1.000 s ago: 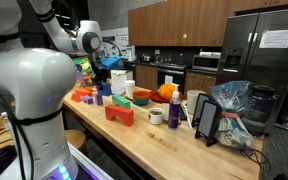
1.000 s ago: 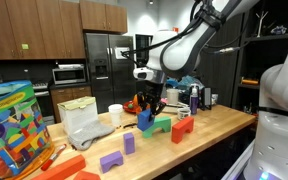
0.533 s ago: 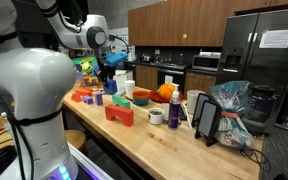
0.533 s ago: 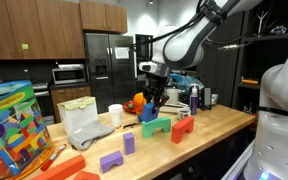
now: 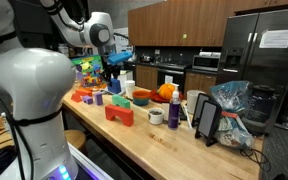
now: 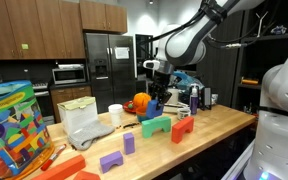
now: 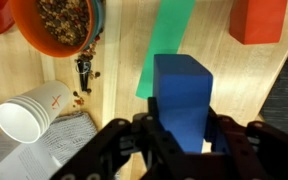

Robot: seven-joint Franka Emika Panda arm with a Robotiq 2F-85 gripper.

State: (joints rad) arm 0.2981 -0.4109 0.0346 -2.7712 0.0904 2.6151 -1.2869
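Observation:
The blue block still hangs above the green arch block, so the robot's gripper should move down onto the top of the green arch block (image 6: 156, 122) (image 7: 168, 40) and let go of the blue block there.
My gripper (image 7: 182, 128) is shut on a blue block (image 7: 182, 98) and holds it in the air above the wooden table (image 7: 114, 80). In the wrist view a green block (image 7: 166, 40) lies below the blue block, a red block (image 7: 258, 20) is at the top right, an orange bowl (image 7: 59, 25) of mixed bits at the top left, and a white cup (image 7: 29, 112) stands at the left. In both exterior views the gripper (image 6: 155, 97) (image 5: 114, 72) hangs over the table with the blue block (image 6: 155, 104).
A green arch block (image 6: 156, 126) and a red arch block (image 6: 182, 128) stand on the table. Purple blocks (image 6: 111, 159), a white box (image 6: 84, 125) and a colourful toy bag (image 6: 12, 120) lie nearby. A red block (image 5: 120, 113), cups (image 5: 156, 116) and a bag (image 5: 229, 105) stand along the table.
The gripper has risen with the blue block and moved toward the orange bowl.

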